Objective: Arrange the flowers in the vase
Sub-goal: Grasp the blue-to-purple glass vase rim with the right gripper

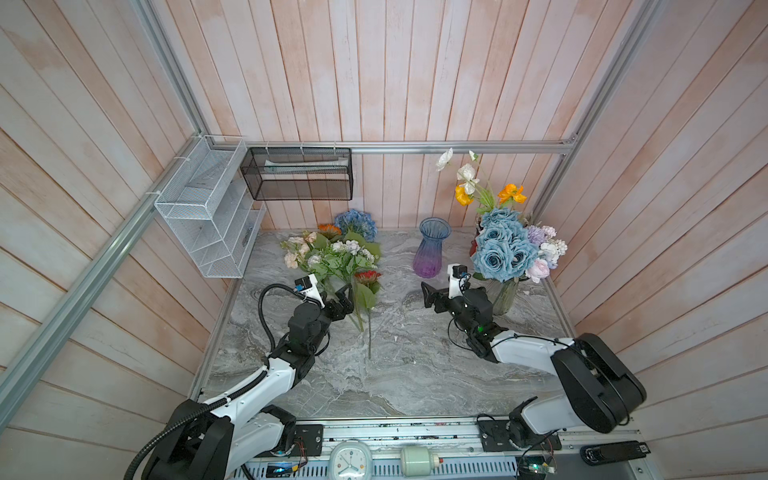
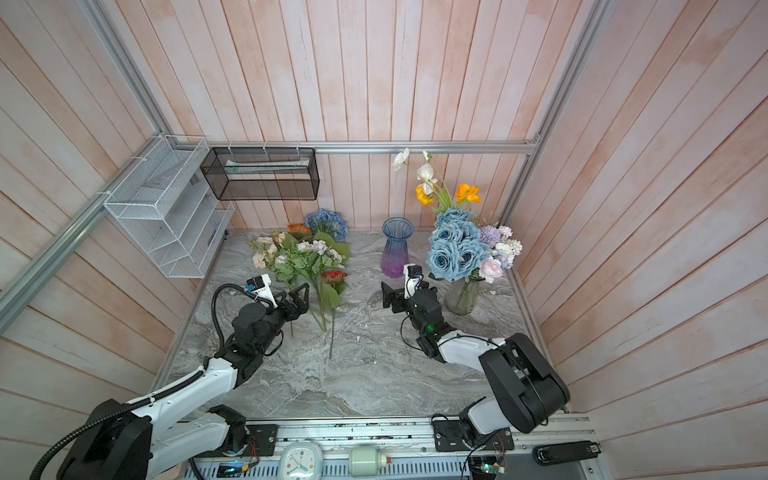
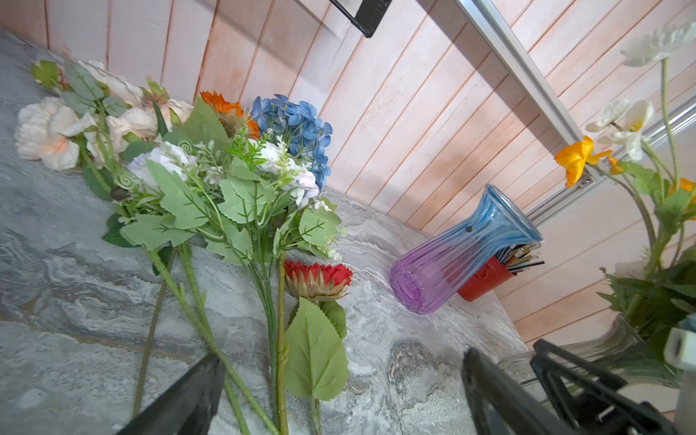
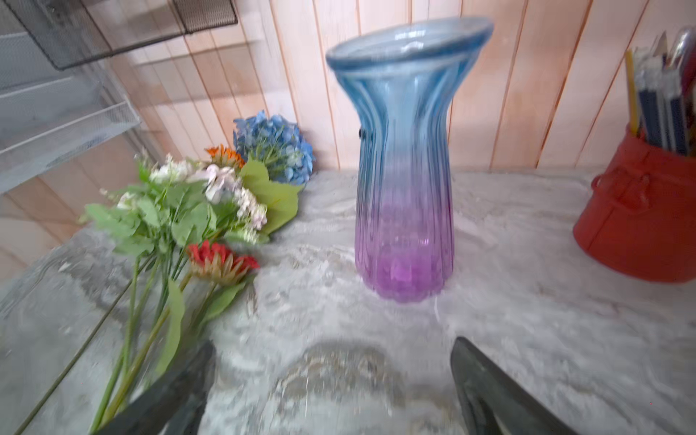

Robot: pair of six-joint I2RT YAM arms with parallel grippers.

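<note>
The empty vase stands upright beyond the open fingers of my right gripper, so I will move my right gripper outward until its fingers are on both sides of the narrow blue neck (image 1: 432, 243) (image 4: 403, 134), then close it.
Loose flowers (image 1: 336, 257) (image 2: 303, 253) lie in a pile at the back left of the marble table, heads toward the wall and stems toward the front. A red daisy (image 3: 318, 278) lies beside them. The ribbed vase (image 1: 432, 249) (image 2: 395, 249), blue above and purple below, stands upright and holds nothing. My left gripper (image 1: 344, 296) (image 3: 342, 356) is open well above the stems. In front of the vase (image 4: 405, 169), short of it, my right gripper (image 1: 427, 296) (image 4: 333, 342) is open over bare table.
A clear glass vase (image 1: 505, 297) holding a bouquet of blue roses (image 1: 498, 245) stands at the right, close to my right arm. A red pot of pencils (image 4: 640, 226) sits behind it. A white wire rack (image 1: 208, 216) and a black mesh basket (image 1: 297, 174) hang on the walls.
</note>
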